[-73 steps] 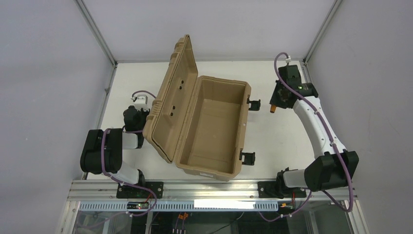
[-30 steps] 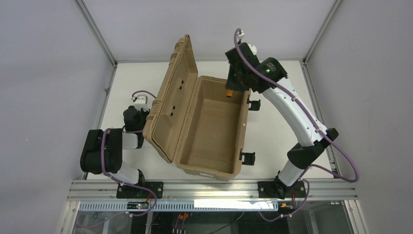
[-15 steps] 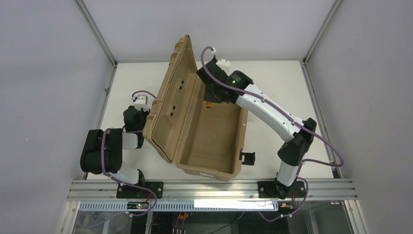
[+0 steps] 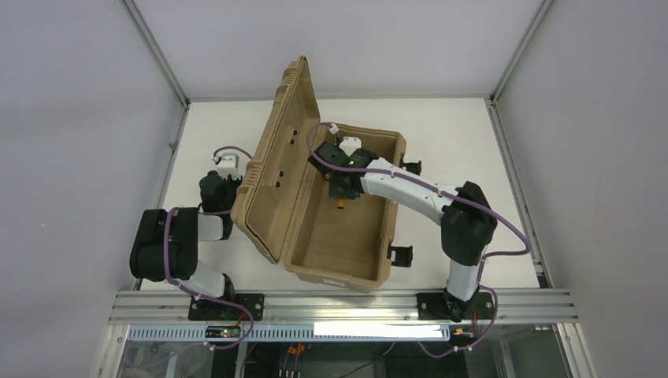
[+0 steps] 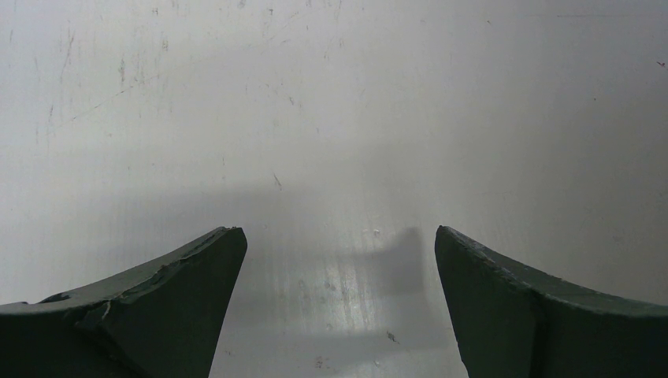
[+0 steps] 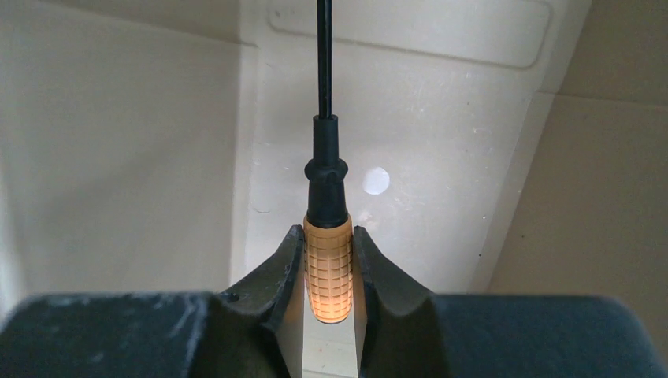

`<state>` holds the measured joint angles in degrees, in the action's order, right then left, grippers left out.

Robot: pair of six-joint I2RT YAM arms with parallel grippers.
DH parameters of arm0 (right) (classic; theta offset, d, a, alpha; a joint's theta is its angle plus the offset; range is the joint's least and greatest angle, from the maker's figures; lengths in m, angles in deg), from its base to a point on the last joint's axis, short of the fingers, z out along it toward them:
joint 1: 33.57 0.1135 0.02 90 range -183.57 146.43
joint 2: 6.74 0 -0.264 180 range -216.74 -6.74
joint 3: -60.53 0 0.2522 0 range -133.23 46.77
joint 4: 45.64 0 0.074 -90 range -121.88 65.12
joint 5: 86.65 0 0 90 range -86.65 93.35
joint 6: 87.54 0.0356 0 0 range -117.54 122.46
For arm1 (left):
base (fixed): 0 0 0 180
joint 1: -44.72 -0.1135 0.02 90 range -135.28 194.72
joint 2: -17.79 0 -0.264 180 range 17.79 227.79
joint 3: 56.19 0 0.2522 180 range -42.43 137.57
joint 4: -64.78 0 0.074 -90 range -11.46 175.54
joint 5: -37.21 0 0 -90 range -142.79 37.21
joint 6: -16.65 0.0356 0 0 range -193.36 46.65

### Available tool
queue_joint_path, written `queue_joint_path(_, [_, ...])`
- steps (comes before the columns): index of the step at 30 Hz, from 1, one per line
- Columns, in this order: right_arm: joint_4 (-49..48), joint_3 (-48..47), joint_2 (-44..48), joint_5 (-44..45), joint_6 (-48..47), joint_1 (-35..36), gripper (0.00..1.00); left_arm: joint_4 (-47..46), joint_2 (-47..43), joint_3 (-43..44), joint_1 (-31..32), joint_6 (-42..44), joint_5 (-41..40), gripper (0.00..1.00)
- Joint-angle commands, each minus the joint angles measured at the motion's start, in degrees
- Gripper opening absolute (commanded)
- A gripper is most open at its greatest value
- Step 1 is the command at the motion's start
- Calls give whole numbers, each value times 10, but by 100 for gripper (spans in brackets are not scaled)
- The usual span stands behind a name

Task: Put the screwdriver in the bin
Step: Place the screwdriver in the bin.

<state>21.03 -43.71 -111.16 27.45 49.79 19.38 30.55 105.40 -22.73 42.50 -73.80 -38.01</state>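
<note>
The screwdriver [image 4: 340, 204] [image 6: 326, 177] still hangs above the bin's bottom, so my right gripper will next move back and down toward the middle of the bin's bottom and release it.
The tan bin [image 4: 376, 274] stands open at the table's middle, its ribbed lid [image 4: 277, 157] leaning to the left. My right gripper [image 4: 340, 198] reaches down into the bin's far half and is shut on the screwdriver [image 4: 340, 204]. In the right wrist view the orange gridded handle [image 6: 328, 269] sits between my right gripper's [image 6: 328, 236] two fingers and the thin black shaft [image 6: 324, 55] points away over the bin's pale floor [image 6: 441, 173]. My left gripper [image 4: 211, 183] is open and empty, low by the table left of the lid; its fingers [image 5: 157, 299] frame bare table.
Two black latches [image 4: 410, 168] [image 4: 401, 255] stick out on the bin's right side. The bin's walls [image 6: 118, 150] rise close on both sides of my right gripper. White table [image 4: 473, 150] lies right of the bin. Enclosure walls and frame posts ring the table.
My right arm has carried the screwdriver from the table right of the bin, over the bin's right rim, and down inside it. My left arm has not moved.
</note>
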Motion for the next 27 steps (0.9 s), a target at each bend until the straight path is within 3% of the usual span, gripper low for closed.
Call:
queue_joint_path(1, [-69,53,-20,15,30,12,1,-17,-11,6,2,6,-4,99])
queue_joint_path(8, [-124,106,-54,5,59,20,6,-17,-11,6,3,6,-4,99])
queue_joint_path(13, [-136,113,-75,-3,62,23,21,-16,-11,6,2,6,-4,99])
queue_joint_path(20, [-117,114,-54,24,79,28,72,-16,-11,6,2,6,-5,99])
queue_joint_path(26, [-90,110,-28,41,96,29,98,-16,-12,6,2,5,-4,99])
queue_joint_path(27, [-89,109,-23,42,97,29,99,-16,-12,6,3,6,-4,99])
